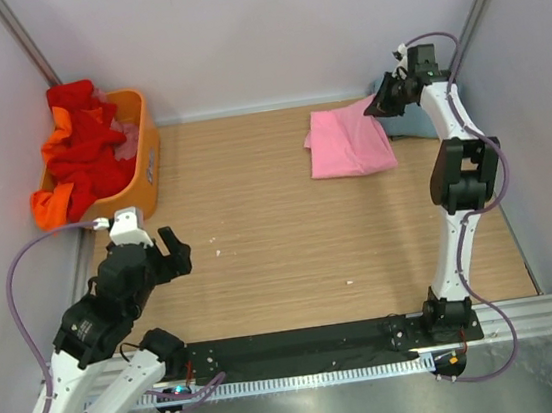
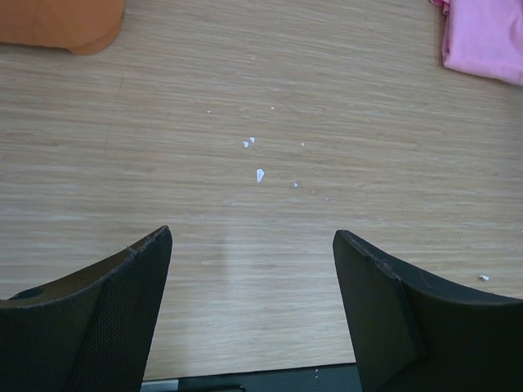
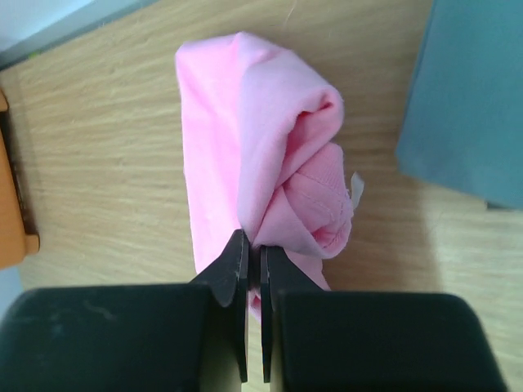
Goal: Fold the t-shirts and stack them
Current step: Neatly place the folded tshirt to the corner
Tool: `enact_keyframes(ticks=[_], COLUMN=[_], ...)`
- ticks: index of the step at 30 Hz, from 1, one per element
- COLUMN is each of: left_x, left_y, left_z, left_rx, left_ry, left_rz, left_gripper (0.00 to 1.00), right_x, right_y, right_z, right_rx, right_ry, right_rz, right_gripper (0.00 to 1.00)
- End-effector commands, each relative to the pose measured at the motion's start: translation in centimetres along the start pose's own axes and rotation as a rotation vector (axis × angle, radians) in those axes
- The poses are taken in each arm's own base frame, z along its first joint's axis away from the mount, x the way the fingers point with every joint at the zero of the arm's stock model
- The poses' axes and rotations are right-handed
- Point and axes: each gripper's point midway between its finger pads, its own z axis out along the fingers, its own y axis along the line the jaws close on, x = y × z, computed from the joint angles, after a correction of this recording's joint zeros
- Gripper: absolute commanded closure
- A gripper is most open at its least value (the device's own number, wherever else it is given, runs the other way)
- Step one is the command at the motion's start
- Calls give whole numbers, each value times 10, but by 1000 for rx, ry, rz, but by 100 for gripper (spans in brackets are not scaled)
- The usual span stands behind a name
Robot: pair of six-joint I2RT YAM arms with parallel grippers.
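Next I will carry the pink t-shirt (image 1: 349, 142) over the grey-blue t-shirt (image 1: 409, 125), which lies flat to the right of my right gripper in the top view, and release.
A folded light pink t-shirt (image 1: 349, 142) lies at the far right of the wooden table. My right gripper (image 1: 382, 105) is shut on a bunched edge of the pink t-shirt (image 3: 278, 163) and holds that edge lifted. A grey-blue t-shirt (image 3: 478, 98) lies flat just right of it, mostly hidden behind the arm in the top view. Red and orange t-shirts (image 1: 83, 150) are heaped in the orange basket (image 1: 146, 157) at the far left. My left gripper (image 1: 171, 255) is open and empty, above bare table near the left front; its fingers (image 2: 122, 302) frame bare wood.
A corner of the orange basket (image 2: 65, 24) and an edge of the pink t-shirt (image 2: 486, 37) show in the left wrist view. Small white specks (image 2: 259, 174) lie on the wood. Walls close in the table at the back and both sides.
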Motion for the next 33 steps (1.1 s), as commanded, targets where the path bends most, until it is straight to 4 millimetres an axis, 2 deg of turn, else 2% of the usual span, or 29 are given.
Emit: enact_keyframes(ticks=[1,5,7,9,12,13,22,29,33], left_x=[-8,-8,-7,-7,-6,-5,-3,-1,-1], left_y=[-1,0,0,0,-2,-2,-4,-4,-3], left_z=[3,4,4,5,6,7,11,13,14], left_rx=[-14,-17,-20,-20,-17,-17,-17,-26,-33], left_ry=[-32,-30,-27,-27,-19,-14,5,18,18], left_rz=[-27,-26,-26,-24,-22,-20,-11,-4,-6], left_gripper=[19,20,20,20,20,20,21,23,23], right_x=[-32,-63,-73,-84,-99,-108,-142,-180,-190], right_y=[5,-9,-8,-14,-9,1,-2,25,35], right_z=[-17,-32,-38,-47,-56,-62,-87,-127,-146], right_rx=[36,42,8,8,-23,-46,-84,-242,-293], right_ry=[-34,-94,-117,-147,-185,-211,-323,-455,-496], right_rz=[-47,-17,-9,1,-24,-49,-79,-79,-100], right_gripper=[98,99,99,99,99,99,99,99,99])
